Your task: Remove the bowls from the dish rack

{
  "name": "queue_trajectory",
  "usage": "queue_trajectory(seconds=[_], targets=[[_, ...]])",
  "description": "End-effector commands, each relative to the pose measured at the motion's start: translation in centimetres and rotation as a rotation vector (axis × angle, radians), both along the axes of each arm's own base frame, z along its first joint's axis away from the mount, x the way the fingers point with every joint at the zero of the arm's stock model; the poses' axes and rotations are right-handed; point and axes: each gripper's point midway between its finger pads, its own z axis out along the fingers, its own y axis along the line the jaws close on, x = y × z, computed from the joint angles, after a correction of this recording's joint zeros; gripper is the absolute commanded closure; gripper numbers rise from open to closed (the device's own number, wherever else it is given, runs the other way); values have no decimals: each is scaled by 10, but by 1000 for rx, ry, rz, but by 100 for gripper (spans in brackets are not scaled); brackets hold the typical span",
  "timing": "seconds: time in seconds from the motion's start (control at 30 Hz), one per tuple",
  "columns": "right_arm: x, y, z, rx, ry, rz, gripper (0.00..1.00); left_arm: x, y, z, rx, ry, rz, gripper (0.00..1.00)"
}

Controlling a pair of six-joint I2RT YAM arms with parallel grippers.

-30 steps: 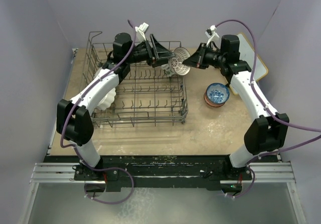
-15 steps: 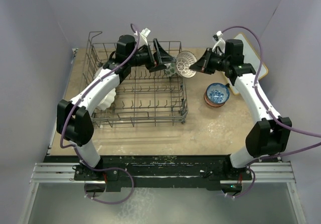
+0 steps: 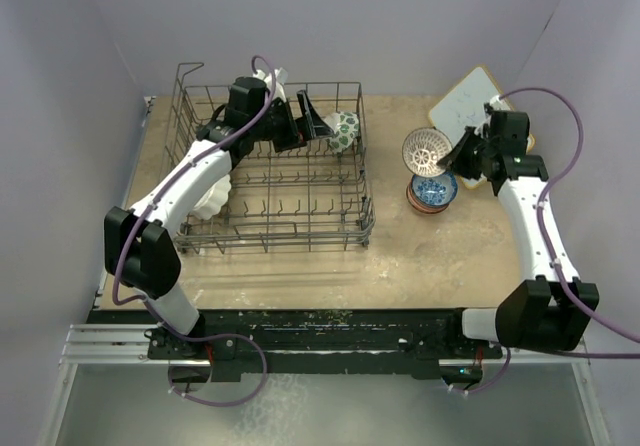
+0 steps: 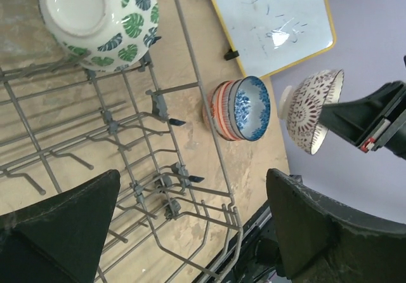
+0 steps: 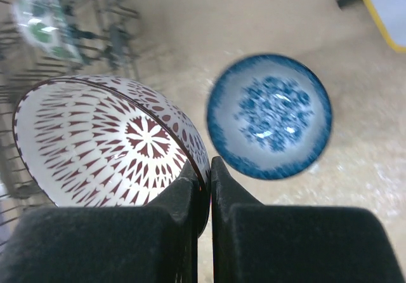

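The blue bowl is empty, so I need to lower my right gripper next and pull it back until the maroon-patterned bowl sits inside the blue one, then release the maroon-patterned bowl's rim there.
The dark wire dish rack fills the table's left half. A green-leaf bowl stands on edge at its far right corner, and a white scalloped bowl leans at its left side. My left gripper hovers over the rack beside the leaf bowl, open and holding nothing. My right gripper is shut on the rim of a maroon-patterned bowl. It holds that bowl tilted just above a blue bowl stacked in a red-orange bowl.
A white board with a yellow frame lies tilted at the far right, just behind the bowl stack. Purple walls close in the table on three sides. Bare tan tabletop lies in front of the stack.
My left gripper opened wide, let go of the maroon-patterned bowl and drew back over the rack. My right gripper carried that bowl rightward, away from the rack to above the blue bowl.
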Motion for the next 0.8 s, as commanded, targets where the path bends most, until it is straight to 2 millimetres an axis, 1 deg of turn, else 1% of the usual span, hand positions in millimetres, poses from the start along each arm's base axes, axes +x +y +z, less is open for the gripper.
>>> queue_trajectory(seconds=[0.0,0.13,0.33,0.5,0.63,0.77], targets=[[-17,-24,-21,-112,48,-94,100,-2,9,3,32,-43,8,1],[-18,-33,-37,-135,95,-142,100,-5,11,-6,54,-32,4,1],[-15,-43,-48,-164,130,-179,100,-10,21,-14,111,-34,15,1],[-23,-51,-67,-203,183,-215,100,-13,24,-17,132,-34,15,1],[-26,-52,-78,-203,202,-221,100,-13,24,-21,129,-28,16,1],[-23,-51,-84,-193,208,-222,100,-15,23,-24,126,-22,8,1]])
